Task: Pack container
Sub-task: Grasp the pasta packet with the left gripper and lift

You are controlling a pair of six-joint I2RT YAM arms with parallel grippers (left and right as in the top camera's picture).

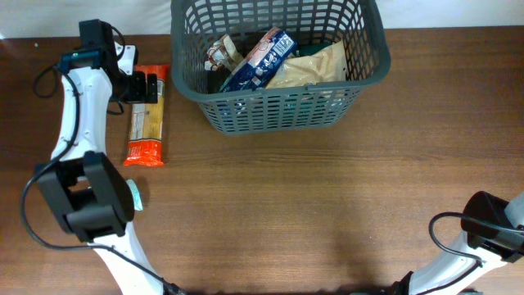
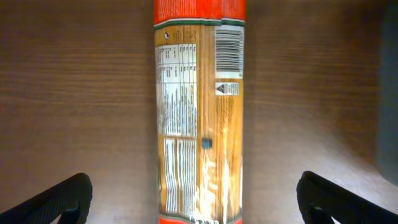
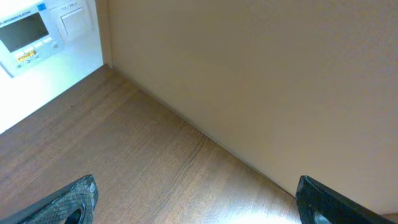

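My left gripper lowers its spread fingers around the spaghetti packet's clear middle section (image 1: pixel 147 120) (image 2: pixel 200 146) next. It then closes them across the packet's width, as the packet lies below, lengthwise between them.
The container (image 1: pixel 282 115), a dark grey slotted basket, stands at the back middle of the table and holds several packets, among them a blue one (image 1: pixel 260 59) and a beige one (image 1: pixel 315 70). A long spaghetti packet (image 1: pixel 147 116) with orange-red ends lies flat on the table to its left. My left gripper (image 1: pixel 148 87) hovers open over the packet's far end; in the left wrist view the packet (image 2: pixel 199 118) runs up the middle between the two spread fingers (image 2: pixel 62 202), untouched. My right gripper (image 3: pixel 196 205) is open over bare wood with nothing between its fingers.
The right arm's elbow (image 1: pixel 491 229) sits at the table's front right corner. In the right wrist view a beige wall (image 3: pixel 261 81) meets the table edge, with a white device (image 3: pixel 37 31) beside the wall.
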